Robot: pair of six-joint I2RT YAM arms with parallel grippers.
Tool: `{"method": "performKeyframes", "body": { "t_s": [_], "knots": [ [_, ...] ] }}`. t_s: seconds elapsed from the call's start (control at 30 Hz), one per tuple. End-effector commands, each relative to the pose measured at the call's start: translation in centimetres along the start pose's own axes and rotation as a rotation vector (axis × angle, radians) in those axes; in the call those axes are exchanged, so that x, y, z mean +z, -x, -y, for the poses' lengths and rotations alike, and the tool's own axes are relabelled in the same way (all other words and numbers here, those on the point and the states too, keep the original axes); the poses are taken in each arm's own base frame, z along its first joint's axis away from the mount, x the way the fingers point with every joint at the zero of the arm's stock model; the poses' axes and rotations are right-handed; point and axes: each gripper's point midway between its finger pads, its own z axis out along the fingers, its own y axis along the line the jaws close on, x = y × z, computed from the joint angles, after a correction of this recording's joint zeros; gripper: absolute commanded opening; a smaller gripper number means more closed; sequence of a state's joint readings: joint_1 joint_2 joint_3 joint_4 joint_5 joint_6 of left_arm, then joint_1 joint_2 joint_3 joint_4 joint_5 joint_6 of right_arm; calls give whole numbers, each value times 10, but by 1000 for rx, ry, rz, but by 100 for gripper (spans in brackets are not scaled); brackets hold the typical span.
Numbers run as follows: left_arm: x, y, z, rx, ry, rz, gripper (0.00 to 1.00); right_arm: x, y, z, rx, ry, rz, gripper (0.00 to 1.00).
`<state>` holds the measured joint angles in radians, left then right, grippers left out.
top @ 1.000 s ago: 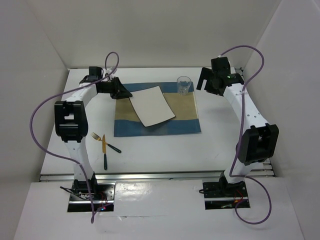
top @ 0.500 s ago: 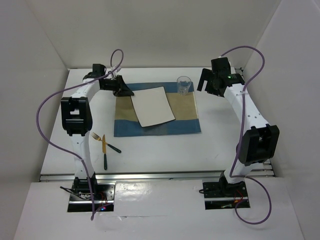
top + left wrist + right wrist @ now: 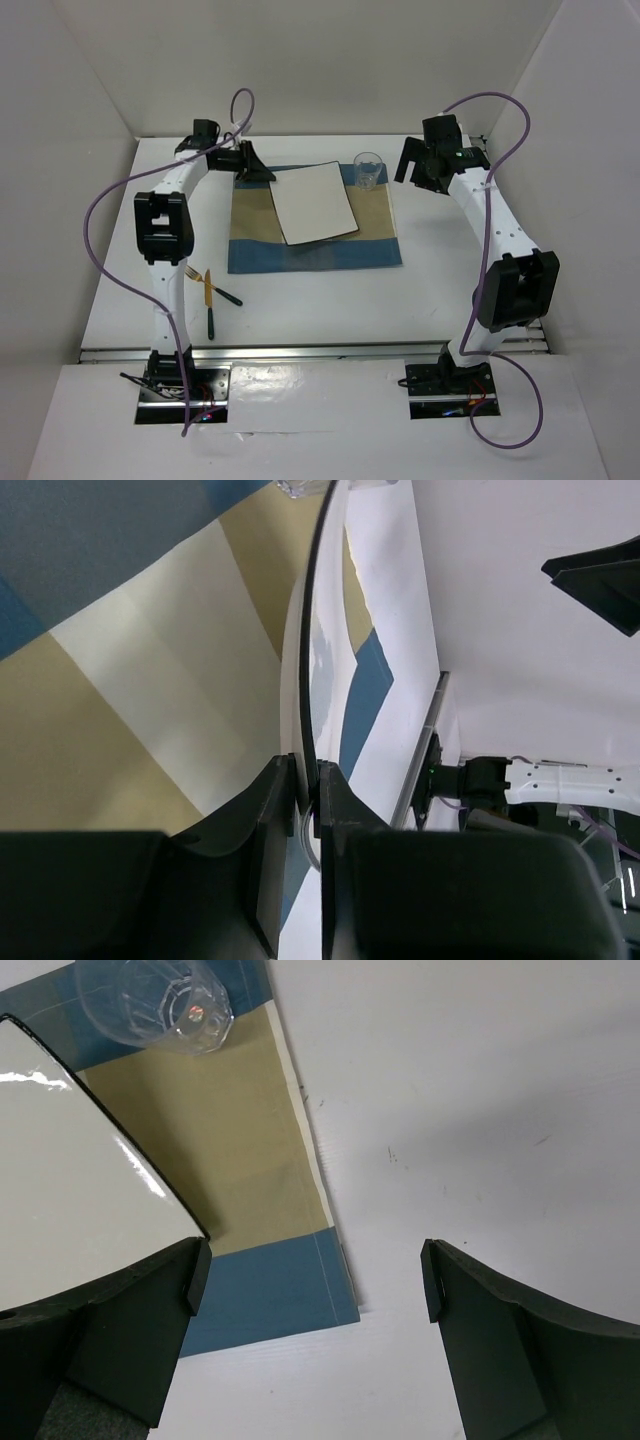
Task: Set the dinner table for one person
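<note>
Next I will lower my left gripper until the plate [image 3: 314, 203] lies flat upon the cream middle of the placemat and release it, because its held edge is still raised.
My left gripper [image 3: 262, 174] is shut on the left edge of the square white black-rimmed plate [image 3: 314, 203] and holds it tilted above the blue-and-tan striped placemat [image 3: 312, 253] on the white dinner table [image 3: 330, 300]. In the left wrist view the plate's rim [image 3: 308, 670] runs edge-on between my closed fingers [image 3: 275, 810]. My right gripper [image 3: 312, 1280] is open and empty, above the table by the placemat's right edge [image 3: 300, 1140]. A clear glass [image 3: 368, 171] stands at the placemat's far right corner; it also shows in the right wrist view [image 3: 155, 1002].
A gold fork [image 3: 195, 276] and a knife with a gold blade and black handle [image 3: 210, 305] lie crossed on the table at the near left. White walls enclose the table on three sides.
My left gripper has moved right and away with the plate, turning it so it sits more squarely over the placemat. The right arm has not moved.
</note>
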<state>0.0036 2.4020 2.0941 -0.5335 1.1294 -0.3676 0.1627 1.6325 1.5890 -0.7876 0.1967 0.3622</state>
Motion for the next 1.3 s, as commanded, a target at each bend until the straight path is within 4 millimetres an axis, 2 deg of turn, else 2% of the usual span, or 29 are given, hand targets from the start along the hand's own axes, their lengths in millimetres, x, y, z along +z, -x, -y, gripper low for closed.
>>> {"method": "performKeyframes", "body": {
  "t_s": [0.0,0.27,0.47,0.63,0.7,0.9,0.97,1.1,1.27],
  "knots": [
    [-12,-4,60,9,-246,-71,0,-20,8,9,20,-14,42,100],
    [-8,-8,51,-2,-278,-88,0,-22,5,11,18,-18,34,100],
    [1,-11,28,-69,-273,-101,0,-24,3,12,18,-18,34,100],
    [1,-7,29,-60,-265,-93,0,-25,2,13,18,-18,34,100],
    [5,-5,20,-71,-255,-89,0,-24,-2,14,16,-21,25,100],
    [9,4,13,-110,-237,-80,0,-29,-3,17,16,-30,28,100],
    [15,8,15,-76,-246,-73,0,-29,-3,17,16,-30,28,100],
    [28,3,12,-105,-253,-96,0,-32,-3,20,16,-39,31,100],
    [23,4,11,-98,-258,-91,0,-34,-4,22,16,-49,35,100]
  ]
}}
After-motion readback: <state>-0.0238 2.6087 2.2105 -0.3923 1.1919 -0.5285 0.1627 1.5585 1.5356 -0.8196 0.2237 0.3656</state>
